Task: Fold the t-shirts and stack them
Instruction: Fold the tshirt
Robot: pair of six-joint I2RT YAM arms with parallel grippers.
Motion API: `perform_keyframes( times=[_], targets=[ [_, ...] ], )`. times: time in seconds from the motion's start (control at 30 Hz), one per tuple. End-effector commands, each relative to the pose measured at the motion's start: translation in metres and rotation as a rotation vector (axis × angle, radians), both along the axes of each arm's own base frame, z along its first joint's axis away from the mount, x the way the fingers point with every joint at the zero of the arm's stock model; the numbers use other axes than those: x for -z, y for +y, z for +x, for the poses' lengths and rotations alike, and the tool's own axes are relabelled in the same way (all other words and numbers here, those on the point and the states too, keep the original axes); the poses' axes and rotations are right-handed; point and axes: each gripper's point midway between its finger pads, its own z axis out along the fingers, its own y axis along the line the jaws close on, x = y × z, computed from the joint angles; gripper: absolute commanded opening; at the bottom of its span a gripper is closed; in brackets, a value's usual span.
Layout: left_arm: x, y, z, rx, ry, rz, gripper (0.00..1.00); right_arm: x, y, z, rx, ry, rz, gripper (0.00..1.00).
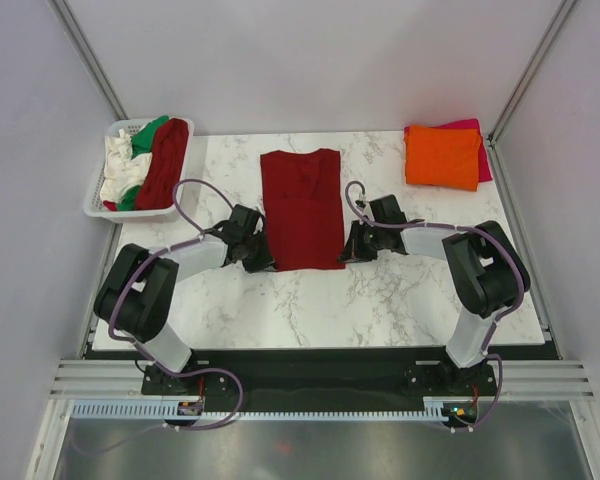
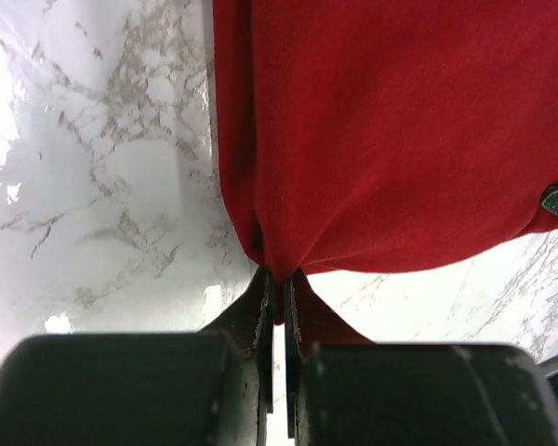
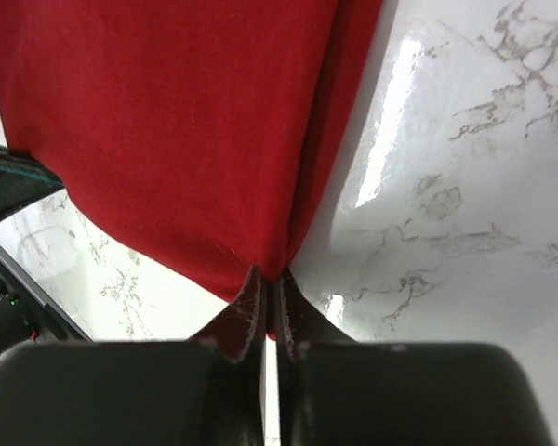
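The dark red t-shirt lies in a long strip, so my left gripper will lift the near end, move it outward toward the t-shirt's far end [image 1: 278, 166] and release it from above.
A dark red t-shirt [image 1: 302, 207] lies flat in a long folded strip in the middle of the marble table. My left gripper [image 1: 263, 262] is shut on its near left corner; the left wrist view shows the cloth [image 2: 391, 139] pinched between the fingertips [image 2: 281, 283]. My right gripper [image 1: 345, 255] is shut on the near right corner, the cloth [image 3: 167, 130] bunched at its tips [image 3: 270, 279]. At the back right lies a folded orange t-shirt [image 1: 442, 156] on top of a magenta-pink one [image 1: 476, 128].
A white lattice basket [image 1: 108, 190] at the back left holds a dark red [image 1: 164, 160], a green [image 1: 145, 132] and a white t-shirt [image 1: 120, 170]. Grey walls and frame posts close in the table on three sides.
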Motion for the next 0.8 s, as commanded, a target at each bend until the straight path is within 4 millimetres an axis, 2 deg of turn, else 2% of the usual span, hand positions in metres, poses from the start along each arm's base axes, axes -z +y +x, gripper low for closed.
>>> perform_keyframes(
  times=[0.0,0.07,0.1,0.17,0.2,0.27,0.3,0.33,0.4,0.43,0.47,0.5,0.53,0.57,0.6,0.67,0.7,0.77],
  targets=[
    [-0.014,0.005,0.003,-0.01,-0.073,0.021,0.02,0.031,-0.016,-0.029,-0.008,0.099,-0.09,0.01],
    [-0.017,0.005,-0.007,-0.012,-0.062,0.0,0.02,0.026,-0.019,-0.032,-0.003,0.094,-0.097,0.0],
    [-0.028,0.004,-0.011,-0.011,-0.082,-0.019,0.02,0.027,-0.022,-0.04,0.0,0.11,-0.116,0.0],
    [-0.03,0.004,-0.025,0.007,-0.087,-0.026,0.02,0.017,-0.027,-0.043,0.015,0.073,-0.158,0.0],
    [-0.039,0.004,-0.032,0.012,-0.116,-0.04,0.02,0.018,-0.029,-0.056,0.004,0.089,-0.176,0.0],
    [-0.047,0.001,-0.041,0.037,-0.144,-0.057,0.02,0.002,-0.027,-0.063,0.013,0.055,-0.168,0.0],
    [-0.061,0.0,-0.045,0.044,-0.189,-0.082,0.02,0.002,-0.03,-0.074,0.011,0.071,-0.178,0.0],
    [-0.068,-0.001,-0.048,0.051,-0.215,-0.097,0.02,-0.012,-0.022,-0.081,-0.006,0.036,-0.162,0.0],
    [-0.088,-0.002,-0.054,0.064,-0.281,-0.135,0.02,-0.024,-0.022,-0.091,0.011,0.016,-0.202,0.0],
    [-0.118,-0.002,-0.054,0.063,-0.371,-0.184,0.02,-0.045,-0.009,-0.099,-0.028,-0.043,-0.186,0.0],
    [-0.133,-0.003,-0.054,0.064,-0.413,-0.207,0.02,-0.053,-0.009,-0.098,-0.012,-0.072,-0.21,0.0],
    [-0.161,-0.006,-0.05,0.063,-0.476,-0.242,0.02,-0.071,-0.002,-0.101,-0.016,-0.084,-0.2,0.0],
    [-0.18,-0.007,-0.055,-0.005,-0.45,-0.317,0.02,-0.089,0.0,-0.098,-0.001,-0.122,-0.178,0.0],
    [-0.128,0.025,-0.104,-0.017,-0.167,-0.131,0.02,-0.107,0.0,-0.09,0.025,-0.157,-0.176,0.0],
    [-0.149,0.024,-0.097,-0.017,-0.207,-0.137,0.02,-0.119,0.0,-0.085,0.037,-0.187,-0.174,0.0],
    [-0.16,0.028,-0.09,-0.013,-0.23,-0.094,0.02,-0.138,-0.002,-0.074,0.066,-0.24,-0.181,0.0],
    [-0.175,0.027,-0.082,-0.014,-0.261,-0.089,0.02,-0.153,-0.004,-0.063,0.096,-0.282,-0.202,0.0],
    [-0.175,0.028,-0.069,-0.015,-0.265,-0.036,0.02,-0.153,-0.002,-0.05,0.086,-0.295,-0.247,0.0]
  ],
)
